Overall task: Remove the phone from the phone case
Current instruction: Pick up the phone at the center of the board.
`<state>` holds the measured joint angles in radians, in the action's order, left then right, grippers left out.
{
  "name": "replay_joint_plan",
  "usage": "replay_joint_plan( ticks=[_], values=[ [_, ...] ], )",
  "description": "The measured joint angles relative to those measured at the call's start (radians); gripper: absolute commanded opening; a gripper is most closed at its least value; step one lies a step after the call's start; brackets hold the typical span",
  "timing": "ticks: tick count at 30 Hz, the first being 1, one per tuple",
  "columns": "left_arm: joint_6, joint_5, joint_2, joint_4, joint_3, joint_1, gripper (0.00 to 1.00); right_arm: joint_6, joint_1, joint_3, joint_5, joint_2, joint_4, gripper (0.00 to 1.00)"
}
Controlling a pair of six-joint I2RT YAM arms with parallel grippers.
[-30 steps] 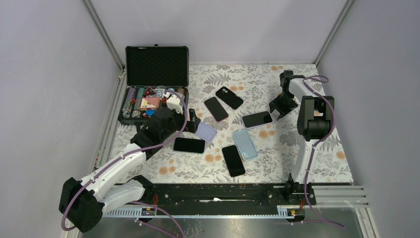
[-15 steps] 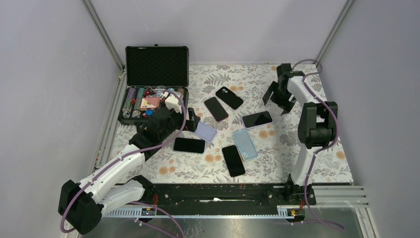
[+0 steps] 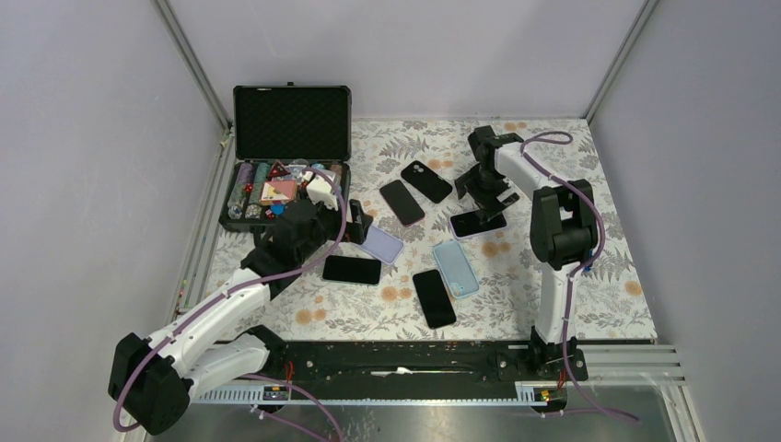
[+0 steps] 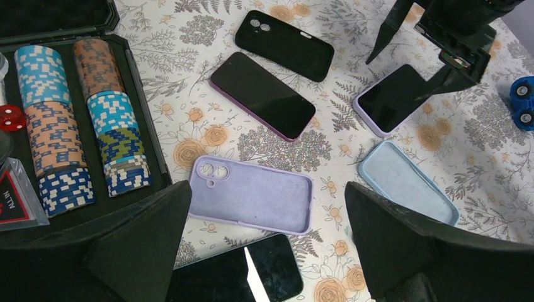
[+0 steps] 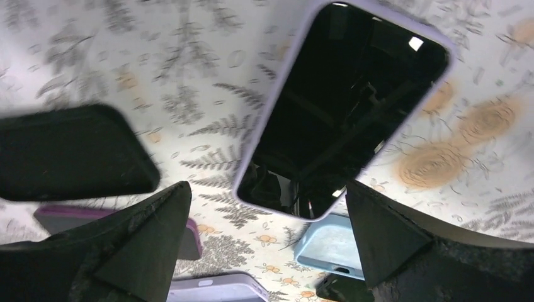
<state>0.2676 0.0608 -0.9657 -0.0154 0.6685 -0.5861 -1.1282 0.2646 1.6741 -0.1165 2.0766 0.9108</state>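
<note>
Next, my right gripper turns square and lowers to close across the phone's long edges, as the phone in its lavender case (image 3: 477,224) (image 5: 343,113) lies angled to its fingers.
A phone in a lavender case (image 3: 479,222) (image 5: 346,107) lies screen up, right of the table's middle. My right gripper (image 3: 486,193) (image 5: 267,185) hangs open just above its far end with nothing between its fingers. A second phone, in a purple case (image 3: 402,202) (image 4: 262,95), lies to the left. My left gripper (image 3: 359,228) (image 4: 266,187) is open over an empty lavender case (image 3: 381,244) (image 4: 252,195), holding nothing.
A black case (image 3: 426,180) lies at the back. An empty light blue case (image 3: 455,267) and two bare black phones (image 3: 351,269) (image 3: 434,297) lie nearer the front. An open box of poker chips (image 3: 290,157) stands at the back left.
My right gripper has opened wide and swung left from the table's right side to above the lavender-cased phone. The left arm has not moved.
</note>
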Motion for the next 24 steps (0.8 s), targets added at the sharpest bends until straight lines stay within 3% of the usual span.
replay_joint_plan(
  ticks=[7, 22, 24],
  values=[
    [-0.001, 0.006, 0.001, 0.010, -0.023, 0.001, 0.99, -0.181, -0.013, -0.081, -0.022, 0.003, 0.080, 1.00],
    [0.000, -0.005, 0.037, 0.022, -0.024, 0.003, 0.99, -0.332, -0.011, -0.098, 0.001, 0.044, 0.048, 1.00],
    [0.000, -0.005, 0.037, 0.025, -0.024, 0.005, 0.99, -0.341, -0.009, -0.098, 0.003, 0.045, 0.046, 0.96]
  ],
)
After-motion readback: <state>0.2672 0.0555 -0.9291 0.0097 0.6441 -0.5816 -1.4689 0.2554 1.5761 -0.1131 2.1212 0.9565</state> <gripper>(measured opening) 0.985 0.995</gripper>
